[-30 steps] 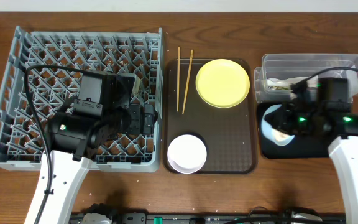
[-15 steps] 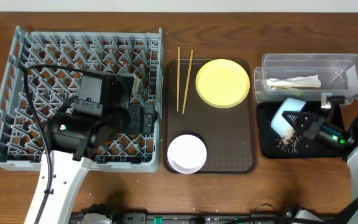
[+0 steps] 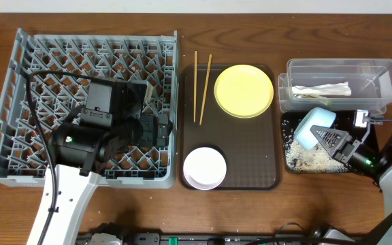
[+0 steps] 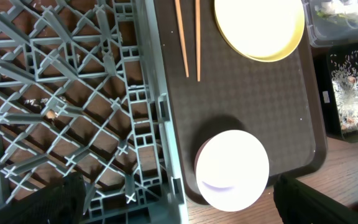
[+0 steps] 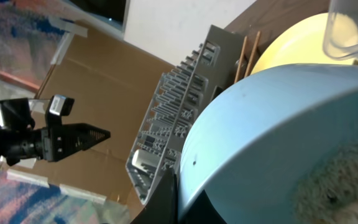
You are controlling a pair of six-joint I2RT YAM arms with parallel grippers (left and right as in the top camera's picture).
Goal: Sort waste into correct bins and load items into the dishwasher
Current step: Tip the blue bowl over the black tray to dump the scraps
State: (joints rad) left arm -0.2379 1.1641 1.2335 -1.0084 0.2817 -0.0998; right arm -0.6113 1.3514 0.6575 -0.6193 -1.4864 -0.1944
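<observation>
Next, my right gripper should swing across and down, righting the bowl [image 3: 309, 128], then release it, since the brown tray's bare patch [image 3: 252, 144] lies below, to its left in the overhead view.
My right gripper [image 3: 333, 140] is shut on the rim of the light blue bowl [image 3: 309, 128], holding it tipped on its side over the shallow black tray [image 3: 286, 121]. The bowl fills the lower right of the right wrist view [image 5: 278, 124]. Loose white rice scraps [image 3: 305, 158] lie scattered in the black tray. A crumpled white tissue [image 3: 322, 89] lies in the clear tub [image 3: 380, 71]. The yellow plate [image 3: 243, 90], wooden chopsticks [image 3: 201, 85] and white dish [image 3: 205, 167] sit on the brown serving tray [image 3: 250, 150]. My left gripper [image 3: 156, 129] is open over the grey dish rack [image 3: 46, 68]. I see no snack wrapper.
The left wrist view shows the rack's right edge [image 4: 160, 112], the white dish [image 4: 232, 169], the chopsticks [image 4: 188, 37] and the plate [image 4: 260, 25]. The rack holds no dishes. Bare wooden table lies in front of the trays.
The right arm has swung out to the right and tipped the blue bowl. Rice scraps now lie spread across the black tray. The left arm has not moved.
</observation>
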